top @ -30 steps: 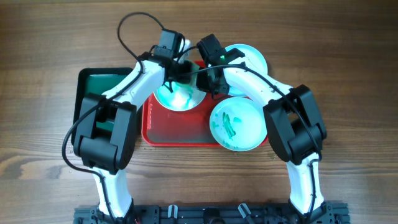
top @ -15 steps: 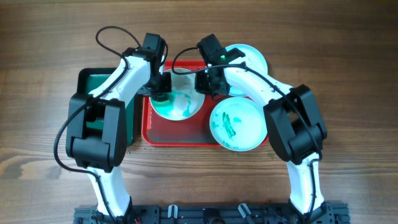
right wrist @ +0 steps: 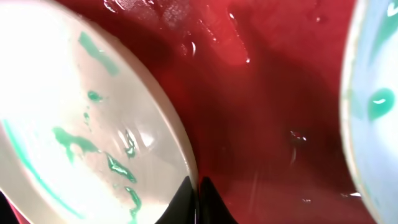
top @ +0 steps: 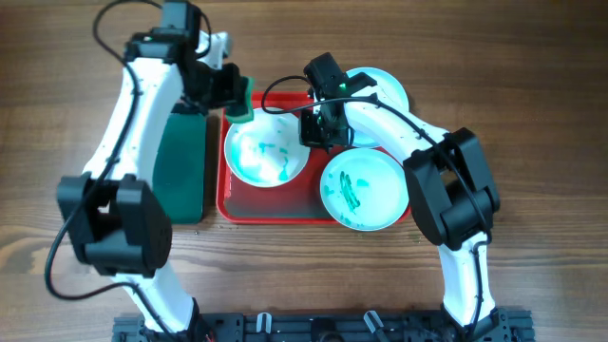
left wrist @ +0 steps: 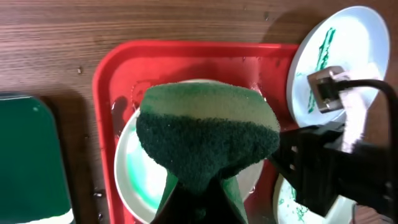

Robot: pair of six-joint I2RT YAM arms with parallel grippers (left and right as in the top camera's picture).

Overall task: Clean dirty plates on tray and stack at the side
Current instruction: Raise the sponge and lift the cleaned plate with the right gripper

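The plate goes up, across to the right in the overhead view and down next, and my right gripper releases it on the bare tabletop beside the tray.
The red tray (top: pixel 271 207) holds a white plate (top: pixel 261 152) smeared with green on its left side. My right gripper (top: pixel 316 131) is shut on that plate's right rim; in the right wrist view the rim (right wrist: pixel 186 163) sits between the closed fingertips of the right gripper (right wrist: pixel 198 196). A turquoise-rimmed plate (top: pixel 366 195) with green streaks lies at the tray's front right. Another plate (top: pixel 385 87) sits at the far right, partly under the right arm. My left gripper (top: pixel 237 95) is shut on a green sponge (left wrist: pixel 205 134), raised over the tray's far left corner.
A dark green tray (top: pixel 180 166) lies on the wooden table just left of the red tray, under the left arm. The right arm's black wrist (left wrist: pixel 323 168) is at the white plate's right rim, about a plate's width right of the sponge. A cable loops above the left arm.
My left arm has lifted the sponge off the white plate and swung back and left toward the tray's far corner. The right gripper has stayed on the plate's rim.
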